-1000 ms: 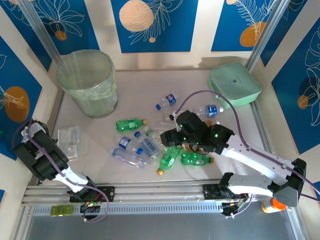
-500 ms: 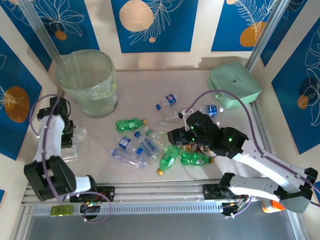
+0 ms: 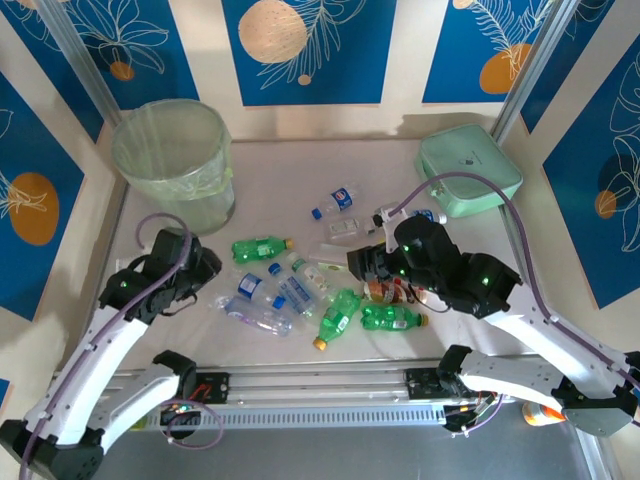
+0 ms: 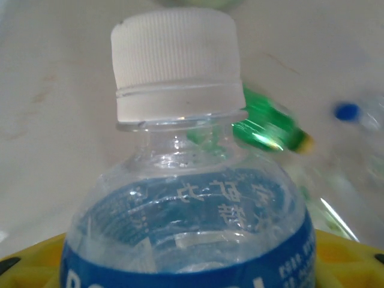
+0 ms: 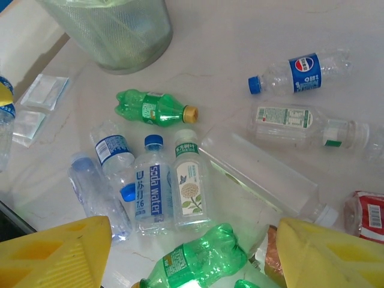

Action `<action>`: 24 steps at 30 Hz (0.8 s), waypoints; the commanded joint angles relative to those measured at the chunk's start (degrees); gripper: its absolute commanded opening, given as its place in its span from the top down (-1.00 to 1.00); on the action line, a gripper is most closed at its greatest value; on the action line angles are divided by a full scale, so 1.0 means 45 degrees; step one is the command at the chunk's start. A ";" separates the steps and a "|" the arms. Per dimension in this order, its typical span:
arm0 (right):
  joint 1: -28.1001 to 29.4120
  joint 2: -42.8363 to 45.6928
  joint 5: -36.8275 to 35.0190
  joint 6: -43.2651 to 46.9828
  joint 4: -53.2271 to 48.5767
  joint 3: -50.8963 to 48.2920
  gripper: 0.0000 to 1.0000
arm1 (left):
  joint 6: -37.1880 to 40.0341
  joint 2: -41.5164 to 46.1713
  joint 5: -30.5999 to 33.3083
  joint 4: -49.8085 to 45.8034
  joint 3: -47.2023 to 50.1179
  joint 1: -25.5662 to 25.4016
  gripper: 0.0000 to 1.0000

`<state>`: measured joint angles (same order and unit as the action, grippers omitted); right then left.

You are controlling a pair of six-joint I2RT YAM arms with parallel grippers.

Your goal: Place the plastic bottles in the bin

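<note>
My left gripper lifts next and moves outward over the opening of the bin (image 3: pixel 175 160), then lowers and releases, since the bin's rim stands above the tabletop.
My left gripper (image 4: pixel 192 267) is shut on a clear plastic bottle (image 4: pixel 180 198) with a blue label and a white cap; the yellow fingers (image 4: pixel 30 264) show at the bottom corners. In the top view this gripper (image 3: pixel 188 265) hangs left of the bottle pile, below the bin (image 3: pixel 175 160). My right gripper (image 5: pixel 193 231) stands open over the pile (image 3: pixel 300 290), holding nothing, with a green bottle (image 5: pixel 201 261) lying below the gap. More bottles lie loose: a green one (image 5: pixel 153 108), a blue-labelled one (image 5: pixel 300 72), a soda water one (image 5: pixel 150 186) and a red-labelled one (image 5: pixel 366 216).
A mint-green case (image 3: pixel 468 168) sits at the back right. Flat clear packets (image 5: pixel 42 93) lie left of the pile, and a clear square-sided bottle (image 5: pixel 258 171) lies among the other bottles. An orange-capped bottle (image 3: pixel 540 412) stands by the right arm's base. The bin (image 5: pixel 114 30) is at the back left.
The left arm has swung out from the far left edge toward the bottle pile. The right gripper has drifted a little right and back above the pile.
</note>
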<state>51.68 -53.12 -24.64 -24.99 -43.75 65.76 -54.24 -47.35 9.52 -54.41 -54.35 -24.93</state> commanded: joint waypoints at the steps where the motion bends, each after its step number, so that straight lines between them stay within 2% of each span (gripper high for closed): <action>1: -0.0113 -0.0070 0.0413 0.0688 -0.0264 0.0642 -0.47 | 0.5651 -0.0681 -0.2472 0.1402 -0.1631 -0.0636 0.26; 6: -0.0341 -0.0050 0.0505 0.1363 -0.0135 0.0999 -0.48 | 0.9259 -0.2850 -0.2590 -0.0734 -0.5694 -0.1043 0.26; 11: -0.0586 -0.0041 0.0202 0.1433 -0.0036 0.1129 -0.48 | 1.0422 -0.4892 -0.0966 -0.1348 -1.0036 -0.0957 0.29; 16: -0.0704 0.0220 -0.0209 0.1467 0.0118 0.1329 -0.48 | 1.0128 -0.6982 -0.0441 -0.1086 -1.3225 -0.0043 0.37; 21: -0.0847 0.0282 -0.0354 0.1769 0.0007 0.1423 -0.49 | 0.8524 -0.9021 -0.1995 -0.0165 -1.4861 0.2725 0.41; 24: -0.1038 0.0283 -0.1045 0.2079 -0.0175 0.1350 -0.49 | 0.7268 -1.0092 -0.1332 0.0124 -1.5470 0.3969 0.45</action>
<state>47.79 -52.58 -26.02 -17.91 -44.21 70.76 -15.38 -89.60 3.03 -55.16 -121.67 -10.94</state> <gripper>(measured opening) 0.745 0.576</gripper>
